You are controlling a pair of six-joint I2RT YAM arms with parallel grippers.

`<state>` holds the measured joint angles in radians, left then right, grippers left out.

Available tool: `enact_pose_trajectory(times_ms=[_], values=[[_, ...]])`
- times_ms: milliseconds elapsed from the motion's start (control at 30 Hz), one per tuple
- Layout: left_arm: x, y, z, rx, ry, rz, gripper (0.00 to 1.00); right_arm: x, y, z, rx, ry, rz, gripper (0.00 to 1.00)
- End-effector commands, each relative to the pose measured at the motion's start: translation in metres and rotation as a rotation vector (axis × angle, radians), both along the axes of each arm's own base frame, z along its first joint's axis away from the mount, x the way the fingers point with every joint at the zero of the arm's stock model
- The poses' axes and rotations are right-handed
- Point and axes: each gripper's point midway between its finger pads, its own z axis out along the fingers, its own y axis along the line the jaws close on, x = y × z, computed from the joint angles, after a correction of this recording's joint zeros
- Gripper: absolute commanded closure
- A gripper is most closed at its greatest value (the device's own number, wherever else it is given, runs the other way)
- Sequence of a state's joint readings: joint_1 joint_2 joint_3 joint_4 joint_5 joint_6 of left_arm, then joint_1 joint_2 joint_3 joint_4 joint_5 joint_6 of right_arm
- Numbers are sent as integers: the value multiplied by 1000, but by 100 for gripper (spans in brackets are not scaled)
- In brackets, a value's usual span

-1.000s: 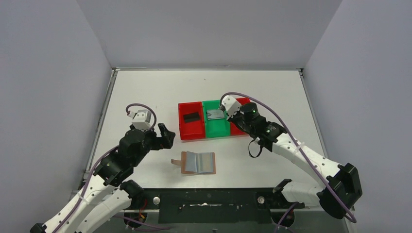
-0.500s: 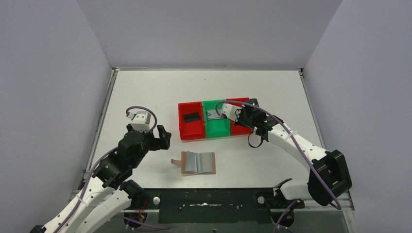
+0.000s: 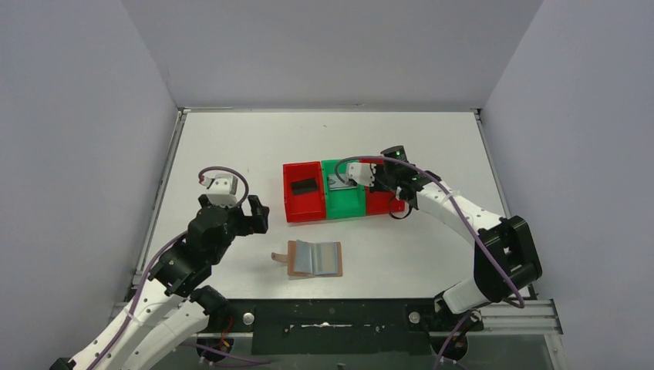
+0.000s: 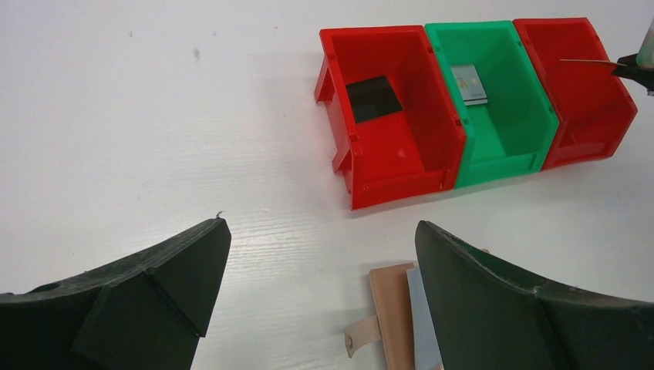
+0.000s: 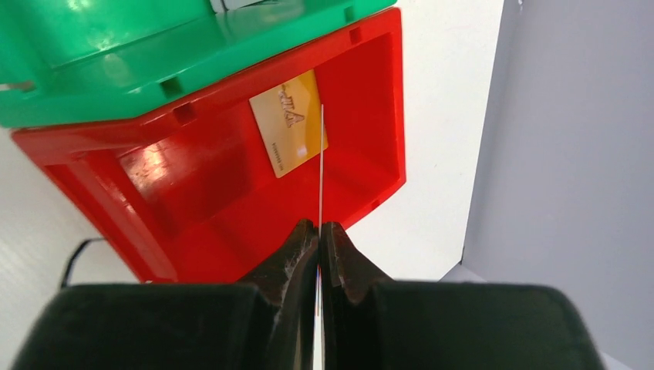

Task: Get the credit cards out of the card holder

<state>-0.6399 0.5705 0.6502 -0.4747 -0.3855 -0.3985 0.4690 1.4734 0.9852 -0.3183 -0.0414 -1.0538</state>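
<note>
My right gripper moves down and slightly outward into the gold card's red bin next, then opens, since the thin card (image 5: 321, 169) still hangs high above it.
The tan card holder (image 3: 315, 258) lies open on the table, grey-blue lining up, its strap tab to the left; it also shows in the left wrist view (image 4: 393, 308). My right gripper (image 5: 319, 225) is shut on a thin card (image 5: 321, 169) seen edge-on, held above the right red bin (image 5: 231, 193), where a gold card (image 5: 288, 123) lies. A black card (image 4: 373, 99) lies in the left red bin (image 4: 401, 166). A silver-grey card (image 4: 470, 83) lies in the green bin (image 4: 501, 146). My left gripper (image 4: 320, 231) is open and empty, just left of the holder.
The three bins stand side by side in the table's middle, left red bin (image 3: 302, 206), green bin (image 3: 345, 202), right red bin (image 3: 379, 202). Grey walls close in the table on the left, back and right.
My right gripper has moved towards the back with its card, staying by the right red bin. My left gripper has drifted slightly left and stays open.
</note>
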Motion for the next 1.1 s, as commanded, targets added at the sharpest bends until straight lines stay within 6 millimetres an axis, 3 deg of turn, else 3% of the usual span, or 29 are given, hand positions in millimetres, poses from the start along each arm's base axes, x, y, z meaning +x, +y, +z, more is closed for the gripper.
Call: enact_pose_trajectory(times_ms=[0, 667, 700, 1067], values=[[7, -1, 18, -26, -63, 5, 8, 25, 9, 20, 1, -66, 56, 100], [10, 1, 17, -29, -58, 15, 8, 76, 10, -13, -62, -79, 41, 92], [9, 1, 10, -19, -44, 14, 8, 78, 11, -14, -58, -84, 43, 90], [10, 7, 8, -17, -44, 45, 8, 93, 16, -37, -37, -56, 42, 88]])
